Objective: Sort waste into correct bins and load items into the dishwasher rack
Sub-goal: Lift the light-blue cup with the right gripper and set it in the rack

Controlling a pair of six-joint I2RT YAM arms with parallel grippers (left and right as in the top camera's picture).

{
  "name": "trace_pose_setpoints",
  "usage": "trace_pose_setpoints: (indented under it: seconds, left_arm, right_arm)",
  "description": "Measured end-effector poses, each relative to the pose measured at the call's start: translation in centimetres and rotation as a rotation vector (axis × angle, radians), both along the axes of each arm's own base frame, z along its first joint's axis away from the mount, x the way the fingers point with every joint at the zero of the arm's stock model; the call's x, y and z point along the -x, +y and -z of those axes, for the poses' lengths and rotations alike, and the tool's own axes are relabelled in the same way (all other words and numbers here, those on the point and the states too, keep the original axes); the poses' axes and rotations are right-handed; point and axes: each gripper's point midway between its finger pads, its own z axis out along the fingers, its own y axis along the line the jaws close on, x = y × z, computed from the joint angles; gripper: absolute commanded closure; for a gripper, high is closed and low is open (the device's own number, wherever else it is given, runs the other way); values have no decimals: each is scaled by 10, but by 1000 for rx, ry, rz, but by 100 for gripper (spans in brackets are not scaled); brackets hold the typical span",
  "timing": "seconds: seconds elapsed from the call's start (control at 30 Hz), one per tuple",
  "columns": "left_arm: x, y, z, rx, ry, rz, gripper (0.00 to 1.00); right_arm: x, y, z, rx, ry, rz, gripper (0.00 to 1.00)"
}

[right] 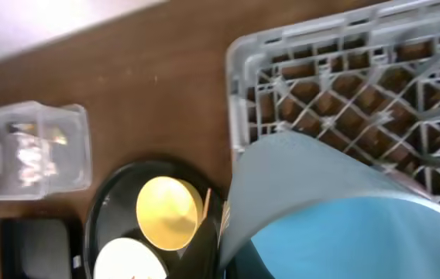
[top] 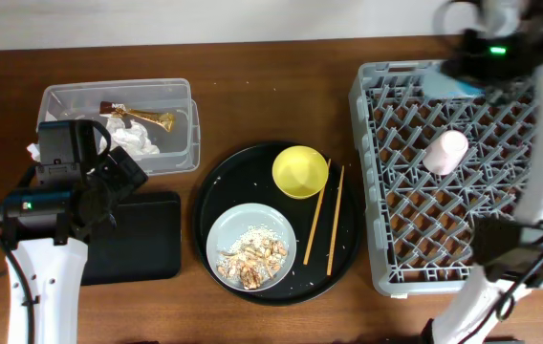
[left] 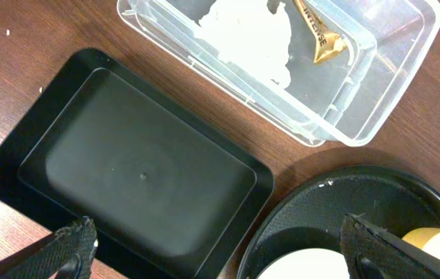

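I will move my right gripper back and down to the dishwasher rack's empty wires beside the pink cup, and release the light blue cup (right: pixel 336 217) there.
My right gripper (top: pixel 463 76) is shut on the light blue cup (right: pixel 336 217), held over the far side of the grey dishwasher rack (top: pixel 377 191). The pink cup (top: pixel 445 151) lies in the rack. The yellow-green bowl (top: pixel 300 171), chopsticks (top: pixel 324 212) and grey plate (top: pixel 224 234) with rice and brown scraps (top: pixel 252 256) sit on the round black tray. The napkin (top: pixel 136 139) and gold wrapper (top: pixel 147 118) lie in the clear tub (top: pixel 181 91). My left gripper (left: pixel 220 248) is open and empty above the shallow black tray (left: pixel 127 170).
The round black tray (top: pixel 209 191) lies between the bins and the rack, with stray rice grains on it. The shallow black tray (top: pixel 147 239) sits just in front of the clear tub. Bare wood table lies behind.
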Motion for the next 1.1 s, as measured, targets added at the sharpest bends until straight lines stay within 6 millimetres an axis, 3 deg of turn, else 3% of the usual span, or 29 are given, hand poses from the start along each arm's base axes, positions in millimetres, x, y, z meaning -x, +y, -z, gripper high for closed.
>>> trace_pose_setpoints:
  seconds: [0.13,0.2,0.3,0.4,0.5,0.67,0.77,0.93,1.1]
  left_arm:
    - [0,0,0,0,0,0,1]
    - [0,0,0,0,0,0,1]
    - [0,0,0,0,0,0,0]
    - [0,0,0,0,0,0,1]
    - [0,0,0,0,0,0,1]
    - [0,0,0,0,0,0,1]
    - [0,0,0,0,0,0,1]
    - [0,0,0,0,0,0,1]
    - [0,0,0,0,0,0,1]
  right_arm:
    - [16,-94,14,-110,-12,156,96]
    - [22,-123,26,-176,-31,189,96]
    - [22,-146,58,-296,-56,209,96]
    - [20,-143,99,-458,-76,192,96]
    - [19,-126,116,-615,-122,151,96]
    - [26,-119,139,-666,-111,155,96]
    - [30,-123,146,-681,-90,186,96]
    - [44,-151,146,-706,-88,278,96]
    - [51,-154,147,-713,-75,292,96]
